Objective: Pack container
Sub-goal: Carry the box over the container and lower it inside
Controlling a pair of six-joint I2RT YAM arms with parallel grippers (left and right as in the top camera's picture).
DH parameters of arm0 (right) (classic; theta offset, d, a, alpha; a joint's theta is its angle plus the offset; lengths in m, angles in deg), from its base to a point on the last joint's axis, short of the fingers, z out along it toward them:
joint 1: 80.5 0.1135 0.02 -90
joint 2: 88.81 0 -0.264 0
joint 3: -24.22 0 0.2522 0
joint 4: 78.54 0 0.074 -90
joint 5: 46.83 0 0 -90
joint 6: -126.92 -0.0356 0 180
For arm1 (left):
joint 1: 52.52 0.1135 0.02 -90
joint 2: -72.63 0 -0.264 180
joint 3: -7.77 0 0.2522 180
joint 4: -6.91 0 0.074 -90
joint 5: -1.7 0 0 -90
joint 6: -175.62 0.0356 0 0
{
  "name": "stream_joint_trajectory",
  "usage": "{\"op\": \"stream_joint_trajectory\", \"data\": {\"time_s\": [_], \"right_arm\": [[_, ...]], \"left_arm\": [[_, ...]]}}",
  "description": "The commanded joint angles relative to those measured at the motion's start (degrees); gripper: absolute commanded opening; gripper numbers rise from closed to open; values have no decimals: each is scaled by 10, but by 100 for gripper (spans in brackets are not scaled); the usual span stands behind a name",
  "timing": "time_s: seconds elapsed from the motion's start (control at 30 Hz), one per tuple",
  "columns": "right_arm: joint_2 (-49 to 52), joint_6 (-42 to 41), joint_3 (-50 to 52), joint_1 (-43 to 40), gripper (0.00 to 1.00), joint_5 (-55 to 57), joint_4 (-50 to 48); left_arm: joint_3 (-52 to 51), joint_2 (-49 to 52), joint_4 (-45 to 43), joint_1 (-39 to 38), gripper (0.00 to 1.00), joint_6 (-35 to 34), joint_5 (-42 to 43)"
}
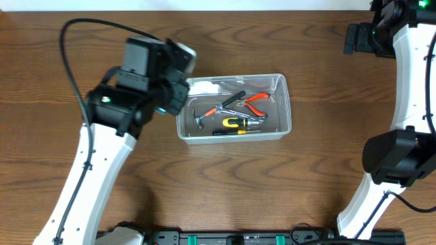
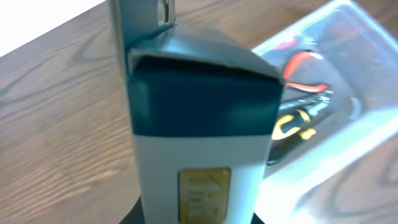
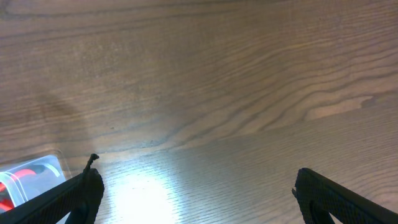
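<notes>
The box still hangs outside, so I will next swing my left gripper to the right in the overhead view and lower the box into the container over the yellow-and-black tool [image 1: 235, 124].
The clear container [image 1: 287, 102] sits mid-table and holds a hammer [image 1: 204, 116], orange-handled pliers [image 1: 255, 102], a yellow-and-black tool [image 1: 235, 124] and something white [image 1: 203, 87] at its back left corner. My left gripper [image 1: 176, 85] is shut on a small blue-and-white box [image 1: 184, 56] and holds it upright at the container's left end. In the left wrist view the box [image 2: 199, 124] fills the middle, with the container [image 2: 367, 93] behind it at right. My right gripper [image 3: 196, 186] is open and empty over bare wood, far right of the container.
The right arm [image 1: 409, 82] runs along the table's right side. A corner of the container [image 3: 37, 168] shows at the lower left of the right wrist view.
</notes>
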Motion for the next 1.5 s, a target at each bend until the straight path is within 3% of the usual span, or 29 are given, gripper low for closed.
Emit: {"op": "stream_joint_trajectory", "data": {"time_s": [0.0, 0.73, 1.3, 1.4, 1.47], "right_arm": [[-1, 1, -6, 1, 99, 4, 0], [-1, 1, -6, 1, 99, 4, 0], [-1, 1, -6, 1, 99, 4, 0], [-1, 1, -6, 1, 99, 4, 0], [-1, 1, -6, 1, 99, 4, 0]], "left_arm": [[14, 4, -1, -38, 6, 2, 6], [14, 215, -40, -173, 6, 3, 6], [14, 320, -59, -192, 7, 3, 5], [14, 320, -60, -192, 12, 3, 5], [14, 320, -59, -192, 36, 3, 3]]}}
